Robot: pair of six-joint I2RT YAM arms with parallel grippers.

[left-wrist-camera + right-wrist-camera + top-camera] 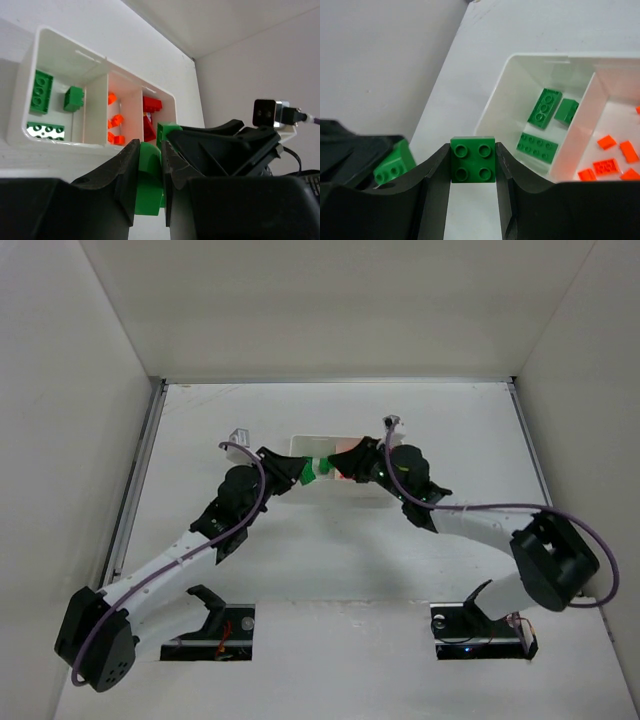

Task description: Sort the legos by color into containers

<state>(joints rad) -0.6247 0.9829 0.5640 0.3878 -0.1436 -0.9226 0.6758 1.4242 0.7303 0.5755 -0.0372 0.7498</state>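
Note:
The colors match, so next my left gripper will go to the left in its wrist view, over the section of the tray with green legos, to release its lego there.
The white tray (65, 45) has three compartments. The left one holds three green legos (41, 90), the middle one tiny orange pieces (115, 120), the right one red legos (151, 105). My left gripper (150, 150) is shut on a green brick (149, 175) just in front of the tray. My right gripper (472, 147) is shut on a green four-stud brick (473, 159), close beside the left gripper's brick (394, 162). In the top view both grippers, left (300, 468) and right (345, 472), meet at the tray's near side (310, 443).
The tray stands mid-table toward the back. White walls enclose the table on the left, right and back. The right gripper's black fingers (225, 145) fill the space right of my left gripper. Its green compartment (545, 115) and orange pieces (607, 165) show in the right wrist view.

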